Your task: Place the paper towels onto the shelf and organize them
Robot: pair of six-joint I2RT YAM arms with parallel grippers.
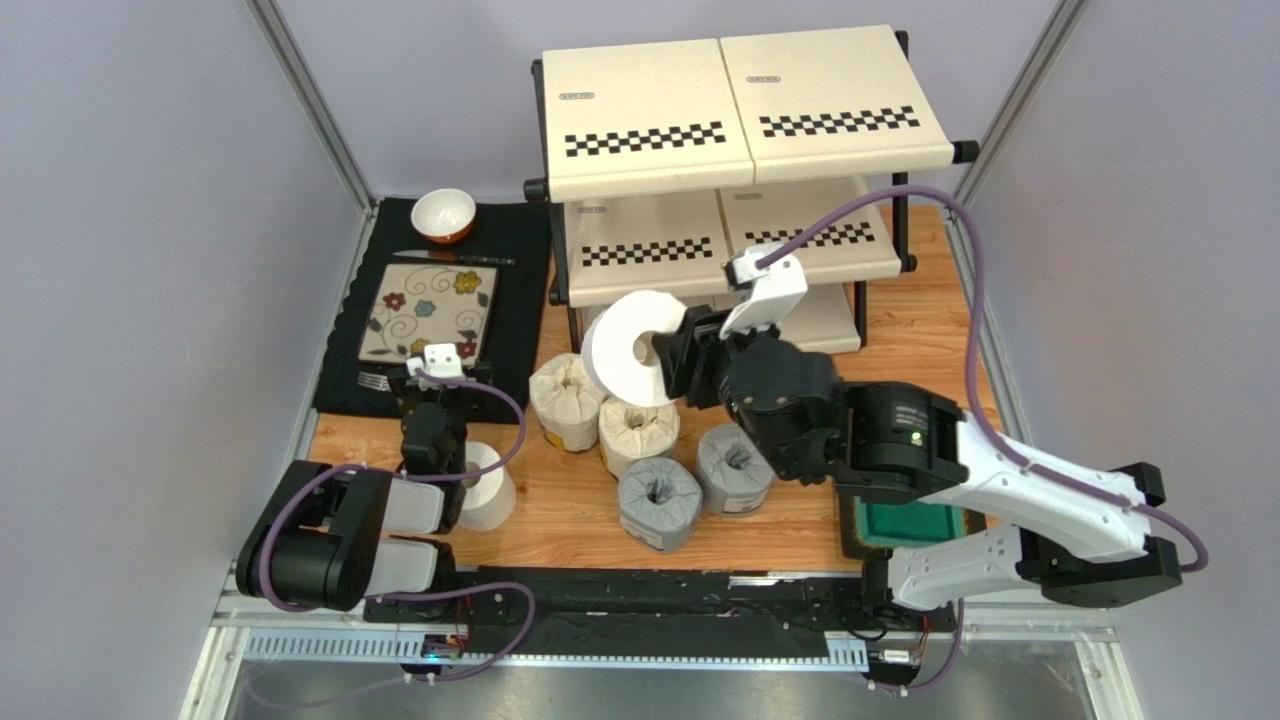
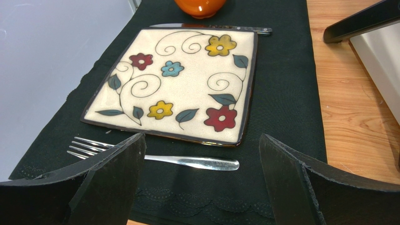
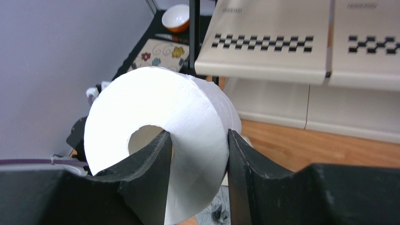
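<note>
My right gripper raises the white roll outward onto the top level's empty panel nearer the plate (image 1: pixel 676 114) and releases next, since that lies outward and above it.
My right gripper (image 1: pixel 670 360) is shut on a plain white paper towel roll (image 1: pixel 631 347), one finger in its centre hole and one outside; it hangs in the air in front of the left half of the shelf (image 1: pixel 747 105)'s lower tiers. The right wrist view shows the roll (image 3: pixel 155 112) between my fingers (image 3: pixel 244 159) with the shelf's checkered edge (image 3: pixel 263 43) ahead. Two cream-wrapped rolls (image 1: pixel 568 399) (image 1: pixel 639 435) and two grey-wrapped rolls (image 1: pixel 658 503) (image 1: pixel 733 468) stand on the table. The second white roll (image 1: pixel 489 488) stands beside my left arm. My left gripper (image 1: pixel 431 393) is open and empty above the black mat.
A floral square plate (image 2: pixel 178 79) lies on a black mat (image 2: pixel 281 93) with a fork (image 2: pixel 188 161) in front of it and a knife behind. A white-and-orange bowl (image 1: pixel 443 215) sits at the mat's far end. A green-lined box (image 1: pixel 906 525) lies under my right arm.
</note>
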